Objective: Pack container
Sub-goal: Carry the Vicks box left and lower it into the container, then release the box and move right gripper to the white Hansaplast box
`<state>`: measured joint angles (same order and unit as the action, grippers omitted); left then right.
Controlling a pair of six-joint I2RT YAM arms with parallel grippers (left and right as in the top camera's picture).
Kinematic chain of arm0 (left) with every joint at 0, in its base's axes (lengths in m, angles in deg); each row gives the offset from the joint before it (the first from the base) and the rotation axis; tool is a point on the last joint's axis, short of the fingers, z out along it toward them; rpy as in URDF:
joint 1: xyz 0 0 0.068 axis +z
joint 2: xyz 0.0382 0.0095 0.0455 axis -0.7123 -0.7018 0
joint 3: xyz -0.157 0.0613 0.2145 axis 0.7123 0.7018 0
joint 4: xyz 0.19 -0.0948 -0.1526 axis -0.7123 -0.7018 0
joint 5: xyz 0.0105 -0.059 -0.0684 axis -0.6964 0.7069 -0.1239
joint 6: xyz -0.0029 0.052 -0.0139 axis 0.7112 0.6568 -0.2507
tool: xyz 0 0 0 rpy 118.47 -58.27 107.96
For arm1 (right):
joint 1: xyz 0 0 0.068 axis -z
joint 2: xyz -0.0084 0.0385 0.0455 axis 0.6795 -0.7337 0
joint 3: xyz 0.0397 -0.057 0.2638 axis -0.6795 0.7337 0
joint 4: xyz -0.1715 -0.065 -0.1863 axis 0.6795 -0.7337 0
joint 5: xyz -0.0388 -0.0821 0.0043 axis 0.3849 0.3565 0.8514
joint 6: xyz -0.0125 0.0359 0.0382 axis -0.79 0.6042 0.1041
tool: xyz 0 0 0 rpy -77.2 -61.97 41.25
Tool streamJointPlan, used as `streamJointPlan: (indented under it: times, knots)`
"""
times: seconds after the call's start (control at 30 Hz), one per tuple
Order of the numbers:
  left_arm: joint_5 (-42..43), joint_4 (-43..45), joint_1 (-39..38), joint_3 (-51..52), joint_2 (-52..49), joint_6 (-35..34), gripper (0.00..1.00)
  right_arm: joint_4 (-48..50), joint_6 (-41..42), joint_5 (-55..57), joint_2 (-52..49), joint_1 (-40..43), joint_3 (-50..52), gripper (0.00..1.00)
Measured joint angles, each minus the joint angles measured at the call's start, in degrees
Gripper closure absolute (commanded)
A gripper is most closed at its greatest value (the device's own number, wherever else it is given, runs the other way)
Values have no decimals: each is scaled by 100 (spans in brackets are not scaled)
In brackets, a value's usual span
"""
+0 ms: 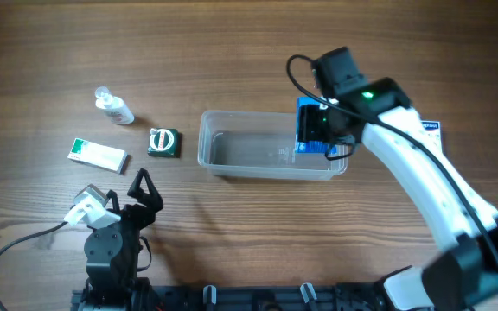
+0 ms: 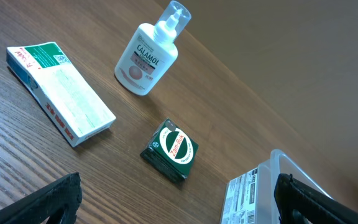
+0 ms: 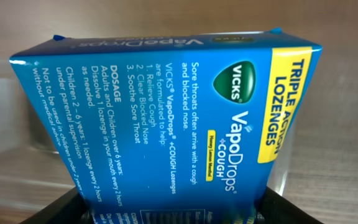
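Note:
The container's end farthest from the calamine bottle is below my right gripper, so next my right gripper will move down and release the blue Vicks VapoDrops box (image 1: 312,126) between the sides of the container.
The clear plastic container (image 1: 232,154) sits mid-table; its corner with a label shows in the left wrist view (image 2: 253,193). My right gripper (image 1: 322,130) is shut on a blue Vicks VapoDrops box (image 1: 312,126) and holds it over the container's right end; the box fills the right wrist view (image 3: 166,118). My left gripper (image 1: 143,192) is open and empty near the front left, short of the container. A white-green box (image 1: 98,155), a small dark green box (image 1: 163,142) and a calamine bottle (image 1: 113,106) lie left of the container.
A white box with blue print (image 1: 429,130) lies at the right behind my right arm. A cable (image 1: 24,238) runs along the front left. In the left wrist view the white-green box (image 2: 61,93), green box (image 2: 171,149) and bottle (image 2: 151,53) lie ahead.

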<state>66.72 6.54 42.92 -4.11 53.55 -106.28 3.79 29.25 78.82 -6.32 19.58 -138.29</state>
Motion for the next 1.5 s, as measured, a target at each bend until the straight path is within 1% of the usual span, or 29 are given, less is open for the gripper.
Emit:
streamJointPlan:
  times: [0.2, 0.3, 0.4, 0.43, 0.5, 0.57, 0.6, 0.77, 0.93, 1.03, 1.13, 1.23, 1.33, 1.43, 1.5]
  knots:
    - [0, 0, 0, 0, 0, 0, 0, -304, 173, 22, -702, 0, 4, 34]
    - [0, 0, 0, 0, 0, 0, 0, -402, 192, 20, -745, 0, 7, 34]
    - [0, 0, 0, 0, 0, 0, 0, -457, 210, 22, -745, 0, 7, 32]
    - [0, 0, 0, 0, 0, 0, 0, -501, 210, 22, -745, 0, 7, 30]
    - [0, 0, 0, 0, 0, 0, 0, -560, 214, 22, -745, 0, 7, 21]
    - [0, 0, 0, 0, 0, 0, 0, -575, 227, 24, -745, 0, 7, 7]
    - [0, 0, 0, 0, 0, 0, 0, -581, 225, 24, -745, 0, 7, 4]
    - [0, 0, 0, 0, 0, 0, 0, -501, 271, 46, -745, 0, 7, 4]
    - [0, 0, 0, 0, 0, 0, 0, -470, 271, 304, -741, 0, 7, 4]
    - [0, 0, 0, 0, 0, 0, 0, -472, 243, 501, -654, 0, 7, 1]
    - [0, 0, 0, 0, 0, 0, 0, -452, 181, 761, 212, 81, -17, 0]
    - [0, -2, 0, 0, 0, 0, 0, -254, 107, 817, 811, 470, -46, 0]
    - [0, -2, 0, 0, 0, 0, 0, 50, -341, 881, 1421, 1281, -133, 2]
    - [0, 0, 0, 0, 0, 0, 0, 162, -935, 883, 1628, 1998, -245, 2]
    - [0, 0, 0, 0, 0, 0, 0, 149, -1270, 846, 1541, 2463, -258, 1]
